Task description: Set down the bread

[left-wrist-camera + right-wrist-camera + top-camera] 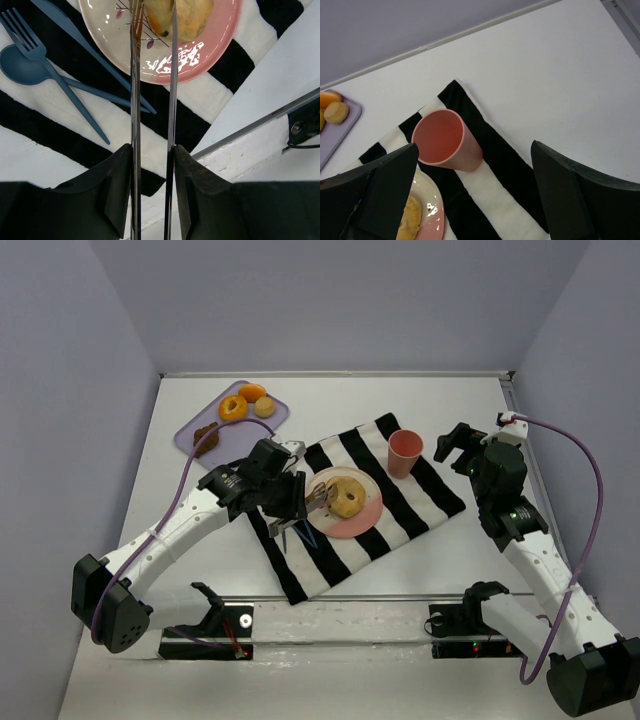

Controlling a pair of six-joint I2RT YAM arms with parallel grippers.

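My left gripper should lift, move outward to the bare tabletop beyond the cloth and lower the tongs there, then release them, since the bagel (347,499) is on the plate.
The bread, a pale golden-tan bagel (347,499), lies on the pink-and-cream plate (360,525) on the striped cloth. My left gripper (293,502) is shut on metal tongs (322,498) whose tips reach the bagel. In the left wrist view the gripper (152,150) clamps the two tong blades (135,75), which run up to the bagel (192,15) on the plate (210,50); one blade crosses the bagel, and the tips are cut off by the frame edge. My right gripper (455,443) is open and empty, hovering right of the cup. The bagel's edge also shows in the right wrist view (410,220).
A pink cup (405,451) stands on the black-and-white cloth (420,495), also seen in the right wrist view (442,137). Blue cutlery (30,45) lies left of the plate. A lilac tray (195,430) at the back left holds an orange donut (232,407) and small buns (264,407).
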